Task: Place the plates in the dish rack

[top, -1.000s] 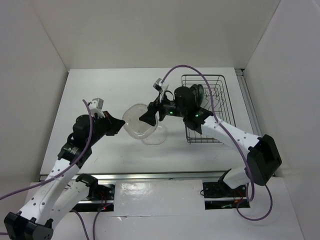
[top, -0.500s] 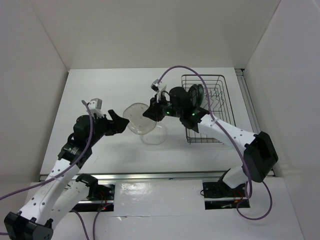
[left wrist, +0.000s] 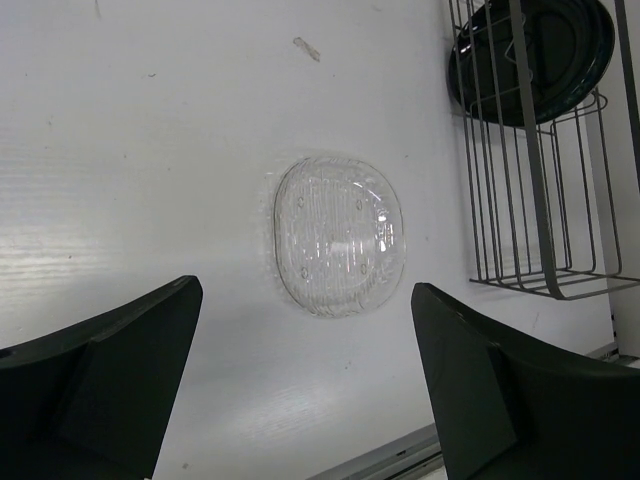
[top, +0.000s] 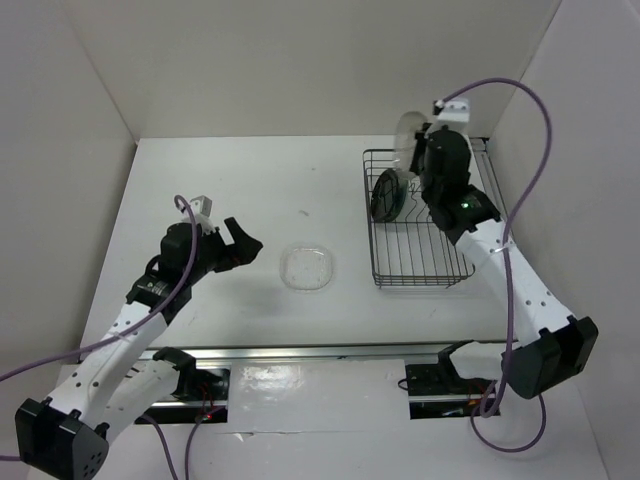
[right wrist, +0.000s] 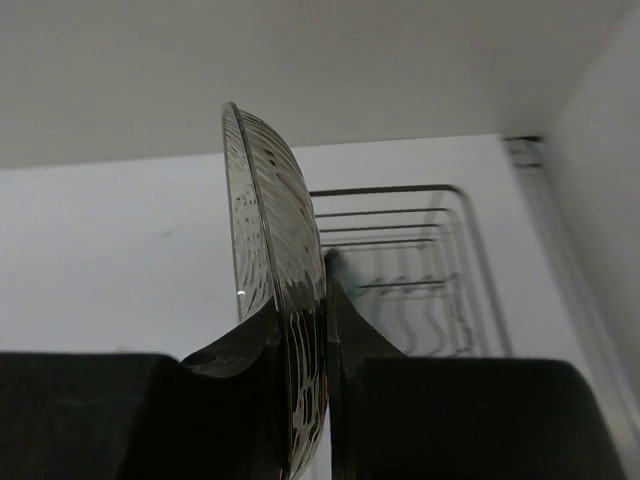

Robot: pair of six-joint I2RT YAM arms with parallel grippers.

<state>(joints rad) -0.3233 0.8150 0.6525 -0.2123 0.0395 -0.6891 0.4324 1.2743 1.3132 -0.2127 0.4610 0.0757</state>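
Observation:
The glass plate goes down into the rack's wires (top: 415,207) beside the dark plate next for release, as my right gripper tilts downward, because that space stands empty.
A clear glass plate (top: 407,138) stands on edge in my right gripper (top: 422,152), which is shut on its rim above the far end of the dish rack (top: 440,278). In the right wrist view that plate (right wrist: 265,220) rises between the fingers (right wrist: 350,335), with the rack's wires (right wrist: 400,240) behind. A dark round plate (top: 388,194) stands upright in the rack's far left part. A second clear glass plate (top: 307,268) lies flat on the table. My left gripper (top: 243,246) hangs open to its left, and the plate (left wrist: 338,235) shows beyond its spread fingers (left wrist: 110,380).
The wire rack (left wrist: 540,200) with the dark plate (left wrist: 530,55) sits at the right of the left wrist view. White walls close in the table on the left, back and right. The metal rail (top: 300,352) runs along the near edge.
The left gripper opened and let go of the glass plate as the right gripper shut on it. The right arm then swung the plate from mid-table to above the rack.

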